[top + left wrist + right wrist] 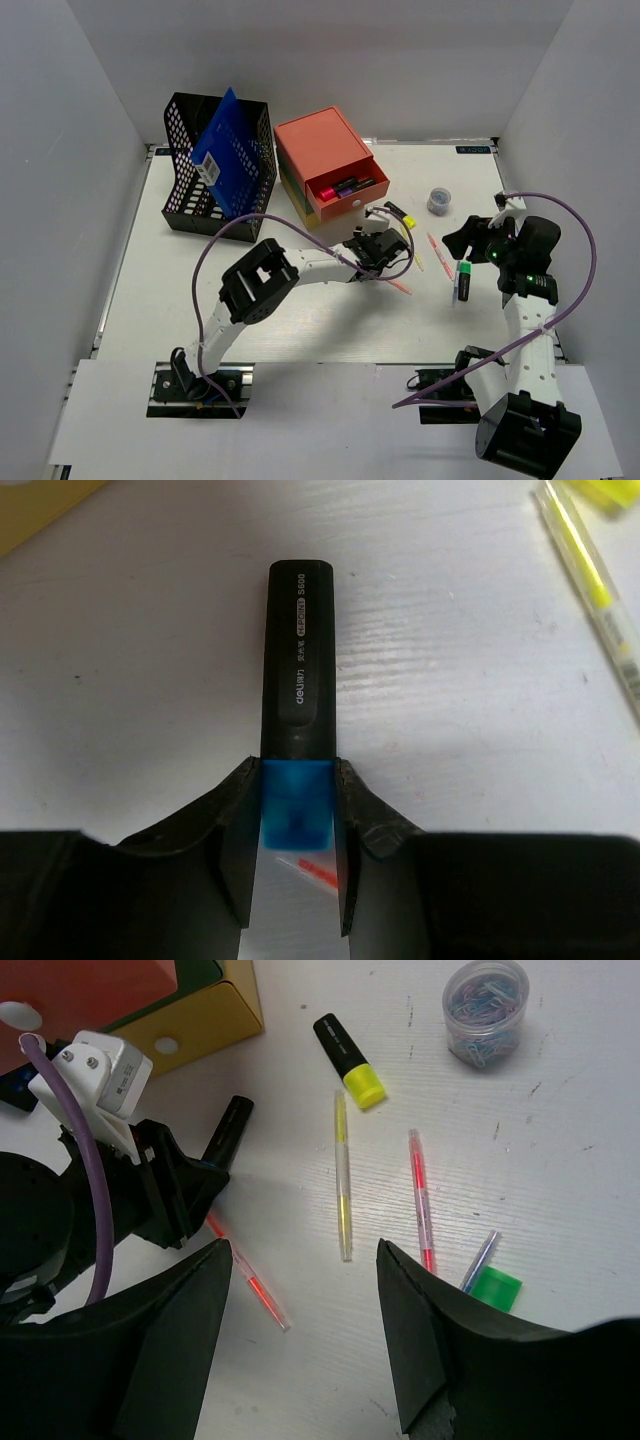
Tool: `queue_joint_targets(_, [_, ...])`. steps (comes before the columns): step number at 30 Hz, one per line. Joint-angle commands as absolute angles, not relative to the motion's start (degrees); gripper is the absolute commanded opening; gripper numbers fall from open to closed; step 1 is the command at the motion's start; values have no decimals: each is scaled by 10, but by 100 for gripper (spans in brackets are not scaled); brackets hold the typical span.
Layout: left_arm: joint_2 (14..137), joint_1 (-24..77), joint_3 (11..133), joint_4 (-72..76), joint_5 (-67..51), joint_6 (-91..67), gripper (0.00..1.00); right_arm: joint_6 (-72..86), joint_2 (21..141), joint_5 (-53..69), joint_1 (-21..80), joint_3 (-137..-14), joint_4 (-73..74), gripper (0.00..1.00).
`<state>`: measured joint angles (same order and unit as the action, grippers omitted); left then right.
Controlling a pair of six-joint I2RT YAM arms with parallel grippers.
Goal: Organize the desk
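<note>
My left gripper lifts and carries the black highlighter over the open drawer point(346, 190) and releases it next, as the drawer lies outward of the gripper and already holds markers.
The white desk point(180, 300) holds scattered stationery. My left gripper point(375, 250) is shut on the blue cap point(295, 800) of a black highlighter point(298, 650), low over the desk in front of the drawer box. It also shows in the right wrist view point(150, 1190). My right gripper point(305, 1250) is open and empty, hovering above the pens at the right point(470, 243). Below it lie a yellow pen point(343, 1175), a pink pen point(420, 1200), an orange pen point(250, 1280), a blue pen point(480, 1260) and a green highlighter point(462, 280).
A coral-topped drawer box point(322, 150) stands at the back with one drawer open, markers inside. A black mesh file holder point(200, 190) with a blue folder point(228, 150) is at back left. A yellow-capped highlighter point(350, 1060) and a paperclip jar point(485, 1008) lie beyond the pens.
</note>
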<state>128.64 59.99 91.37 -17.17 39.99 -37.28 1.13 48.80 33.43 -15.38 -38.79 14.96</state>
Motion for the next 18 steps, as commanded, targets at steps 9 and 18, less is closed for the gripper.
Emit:
queue_joint_targets(9, [1130, 599, 828, -48, 230, -222, 0, 13, 485, 347, -159, -388, 138, 65])
queue_joint_targets(18, [1049, 599, 812, -44, -48, -81, 0, 11, 482, 350, -160, -388, 139, 65])
